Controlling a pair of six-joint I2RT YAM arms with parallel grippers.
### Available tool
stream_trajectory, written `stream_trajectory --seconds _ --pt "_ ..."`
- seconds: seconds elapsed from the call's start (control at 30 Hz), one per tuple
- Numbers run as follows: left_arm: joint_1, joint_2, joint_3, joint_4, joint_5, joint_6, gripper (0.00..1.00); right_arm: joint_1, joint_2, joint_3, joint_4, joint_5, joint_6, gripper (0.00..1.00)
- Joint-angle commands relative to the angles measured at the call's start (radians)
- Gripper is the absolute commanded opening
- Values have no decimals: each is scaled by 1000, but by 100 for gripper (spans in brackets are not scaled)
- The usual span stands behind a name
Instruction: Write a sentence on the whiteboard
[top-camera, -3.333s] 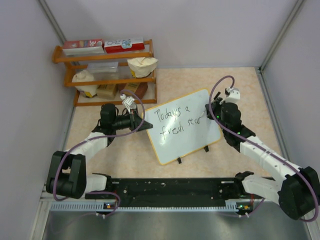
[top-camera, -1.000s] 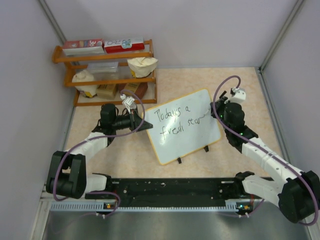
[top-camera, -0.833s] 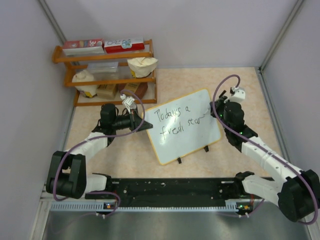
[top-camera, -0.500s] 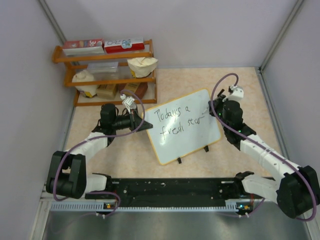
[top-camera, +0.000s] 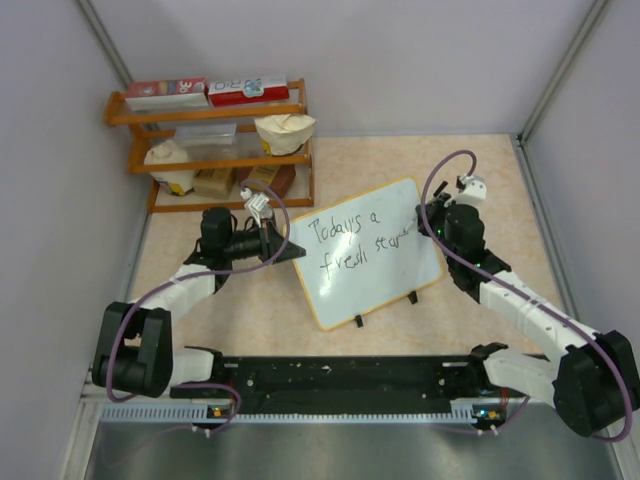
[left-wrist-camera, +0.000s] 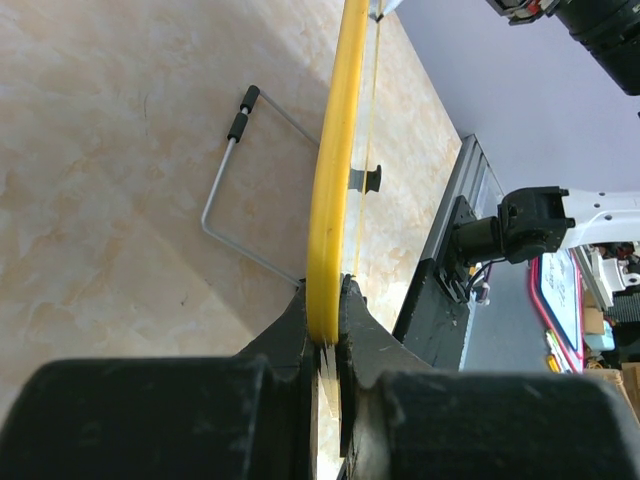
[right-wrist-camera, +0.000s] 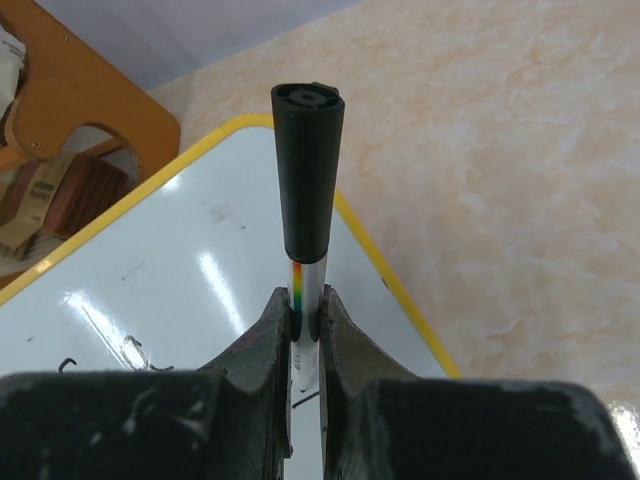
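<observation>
I will finish the last letter with my right gripper next, then carry the marker back and down and release it there, because the tabletop by the nearer black foot is bare.
The whiteboard, white with a yellow frame, stands tilted mid-table; its yellow edge fills the left wrist view. The sentence reads "Todays a fresh star" in two black lines, with a stroke running right from the last word. My left gripper is shut on the board's left edge. My right gripper is shut on a marker, white-bodied with a black end, held over the board's right part. The marker's tip is hidden.
A wooden shelf with boxes, bags and a clear plastic tub stands at the back left. Grey walls close in the table on three sides. The board's wire stand rests on the table behind it. The black base rail runs along the near edge.
My right gripper moved a little right and back, then returned left toward the last word. A horizontal stroke now extends from "star". The left arm and board have not moved.
</observation>
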Motion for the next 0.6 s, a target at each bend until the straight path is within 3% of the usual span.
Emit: stream_trajectory --seconds 0.0,0.57 --pt "-10 16 -26 -45 -71 163 0 -12 0 -43 3 -19 11 0" --pt "-10 16 -24 -45 -71 162 0 -14 -37 -74 -15 9 14 0"
